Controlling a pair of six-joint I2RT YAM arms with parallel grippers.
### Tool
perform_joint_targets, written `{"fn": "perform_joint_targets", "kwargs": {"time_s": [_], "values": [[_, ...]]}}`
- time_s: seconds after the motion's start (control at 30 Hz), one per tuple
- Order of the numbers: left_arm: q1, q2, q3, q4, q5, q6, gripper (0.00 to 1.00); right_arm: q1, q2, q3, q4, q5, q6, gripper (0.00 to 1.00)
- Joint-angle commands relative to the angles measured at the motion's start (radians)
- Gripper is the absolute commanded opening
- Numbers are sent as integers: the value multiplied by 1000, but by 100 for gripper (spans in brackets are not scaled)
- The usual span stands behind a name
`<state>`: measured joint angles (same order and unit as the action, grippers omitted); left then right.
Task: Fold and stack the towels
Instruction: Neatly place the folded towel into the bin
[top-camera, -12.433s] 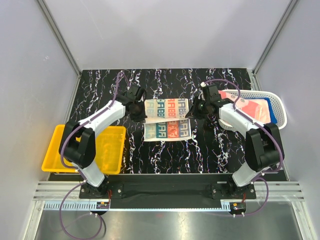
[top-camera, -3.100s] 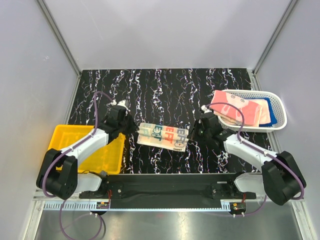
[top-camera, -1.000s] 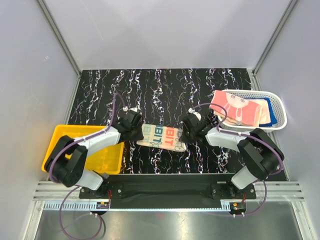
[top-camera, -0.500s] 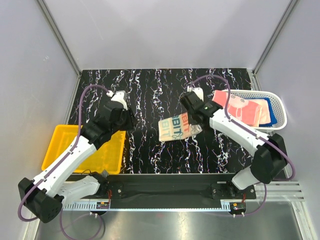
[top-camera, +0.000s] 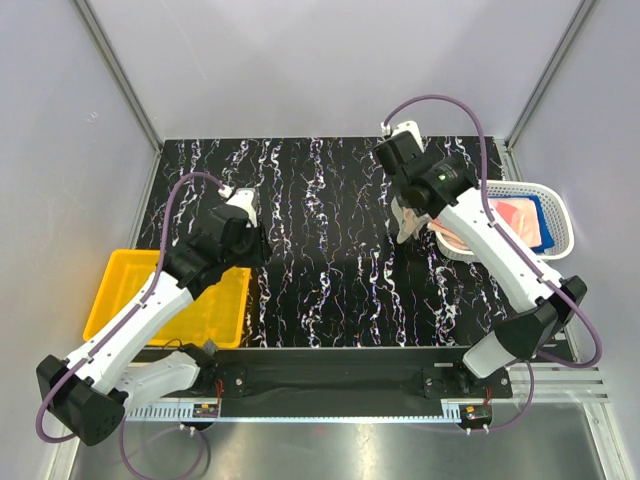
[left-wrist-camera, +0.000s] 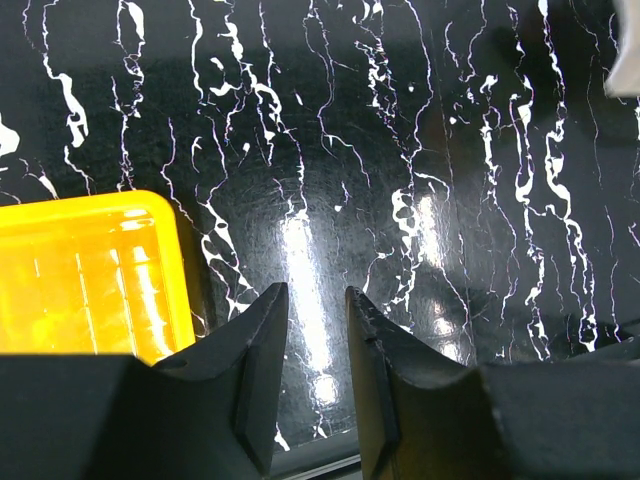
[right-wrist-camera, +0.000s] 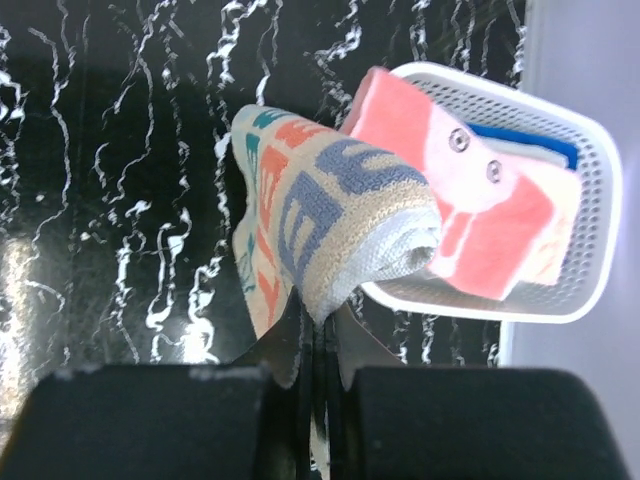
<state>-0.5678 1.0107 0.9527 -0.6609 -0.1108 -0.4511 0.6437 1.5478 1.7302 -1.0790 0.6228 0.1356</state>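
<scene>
Next, my right gripper moves up, to the right in the top view, then down over the salmon-pink towel (top-camera: 511, 214), since the beige towel (top-camera: 410, 222) hangs beside the basket.
My right gripper (right-wrist-camera: 318, 322) is shut on the folded beige towel with teal-orange letters (right-wrist-camera: 320, 225) and holds it in the air beside the white mesh basket (right-wrist-camera: 560, 310). In the top view the beige towel (top-camera: 410, 222) hangs under the right arm at the basket's left end. Salmon-pink (right-wrist-camera: 500, 235), pale pink (right-wrist-camera: 470, 165) and blue (right-wrist-camera: 530, 150) towels lie in the basket. My left gripper (left-wrist-camera: 315, 300) is open and empty above the dark table, next to the yellow bin (left-wrist-camera: 85, 270).
The black marbled table (top-camera: 320, 260) spans the middle. The yellow plastic bin (top-camera: 120, 290) sits at the near left. The white mesh basket (top-camera: 560, 215) stands at the right edge. Grey walls enclose the table.
My right gripper has lifted the folded beige towel from the table's middle and carried it back and right to the basket. My left arm has let go, pulled back and stayed put.
</scene>
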Motion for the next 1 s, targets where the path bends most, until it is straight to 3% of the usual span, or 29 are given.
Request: {"fn": "perform_joint_targets", "kwargs": {"time_s": [0.0, 0.37, 0.5, 0.67, 0.87, 0.97], "values": [[-4, 2, 0, 20, 28, 25, 34, -38, 24, 98, -50, 41, -94, 0], [-3, 15, -3, 20, 45, 26, 33, -116, 80, 345, -101, 11, -171, 0], [-3, 26, -8, 21, 59, 28, 33, -229, 63, 379, -108, -61, -157, 0], [-3, 37, -12, 27, 83, 29, 33, -384, 25, 243, -56, -156, -142, 0], [-4, 45, -22, 33, 105, 31, 33, -642, 14, -64, 111, -253, -61, 0], [-3, 54, -22, 40, 127, 29, 33, -746, 83, -153, 166, -218, 2, 16]]}}
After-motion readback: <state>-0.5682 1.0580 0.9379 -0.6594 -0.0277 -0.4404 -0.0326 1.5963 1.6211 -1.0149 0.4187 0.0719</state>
